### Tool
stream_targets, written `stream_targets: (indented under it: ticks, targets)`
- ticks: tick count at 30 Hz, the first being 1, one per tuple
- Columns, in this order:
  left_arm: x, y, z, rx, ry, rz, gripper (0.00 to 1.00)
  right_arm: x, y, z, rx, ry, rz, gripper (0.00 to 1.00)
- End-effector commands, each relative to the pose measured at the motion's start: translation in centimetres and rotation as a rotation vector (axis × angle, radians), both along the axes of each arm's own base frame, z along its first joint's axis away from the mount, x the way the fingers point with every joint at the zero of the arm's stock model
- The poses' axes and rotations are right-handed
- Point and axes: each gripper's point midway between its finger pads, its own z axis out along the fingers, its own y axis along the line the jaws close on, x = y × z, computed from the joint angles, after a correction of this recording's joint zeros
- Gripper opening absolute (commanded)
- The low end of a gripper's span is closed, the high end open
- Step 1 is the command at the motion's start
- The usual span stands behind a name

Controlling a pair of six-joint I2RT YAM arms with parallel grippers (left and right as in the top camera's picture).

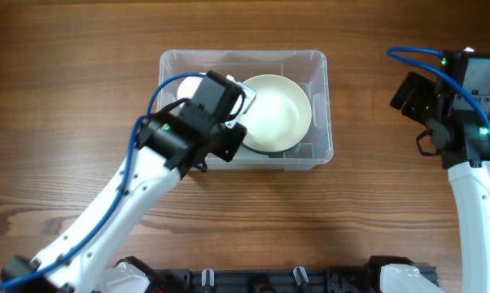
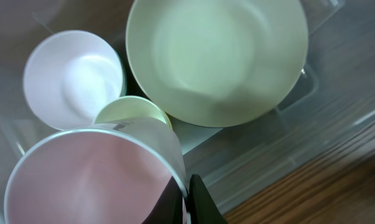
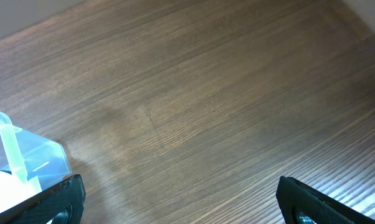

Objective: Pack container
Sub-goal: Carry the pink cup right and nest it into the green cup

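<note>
Next, my left gripper lowers the pink cup (image 2: 88, 180) into the yellow-green cup's opening (image 2: 132, 109) and lets go of the pink cup's rim, as that opening is below my gripper.
The container (image 1: 320, 122), a clear plastic bin, stands mid-table. Inside it lie a large pale green bowl (image 1: 276, 112) (image 2: 215, 56), a small white bowl (image 1: 188, 84) (image 2: 72, 78) and a small yellow-green cup (image 2: 132, 109). My left gripper (image 2: 189, 199) is shut on the rim of a pink cup (image 2: 88, 180), held upright over the bin's near left part, just above the yellow-green cup. In the overhead view the left wrist hides the pink cup. My right gripper (image 3: 181, 199) (image 1: 412, 94) stands open over bare wood, right of the bin, with nothing between its fingers.
The bin's clear wall (image 2: 337, 62) runs past the large bowl. One corner of the bin (image 3: 32, 155) shows at the left of the right wrist view. The wooden table (image 1: 82, 98) surrounds the bin. A black rail (image 1: 269, 281) lines the near edge.
</note>
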Motion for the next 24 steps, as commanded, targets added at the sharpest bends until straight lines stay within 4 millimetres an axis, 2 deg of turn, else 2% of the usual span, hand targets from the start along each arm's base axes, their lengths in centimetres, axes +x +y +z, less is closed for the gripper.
stream_targets:
  ticks: [1, 5, 11, 17, 24]
  targets:
    - [0.8, -0.7, -1.4, 0.009, 0.024, 0.012, 0.04, 0.1, -0.4, 0.6, -0.01, -0.019, -0.022, 1.0]
    - [1.7, -1.0, -2.4, 0.019, 0.026, 0.018, 0.04, 0.1, -0.3, 0.6, -0.01, -0.019, -0.022, 1.0]
    - [2.8, 0.2, -2.4, 0.07, -0.014, 0.063, 0.04, 0.1, -0.4, 0.6, -0.01, -0.019, -0.022, 1.0]
    - [2.9, 1.3, -2.6, 0.08, 0.002, 0.089, 0.04, 0.1, -0.4, 0.6, -0.01, -0.019, -0.022, 1.0]
    - [2.8, 1.5, -2.8, 0.085, 0.011, 0.092, 0.05, 0.1, -0.4, 0.6, -0.01, -0.019, -0.022, 1.0]
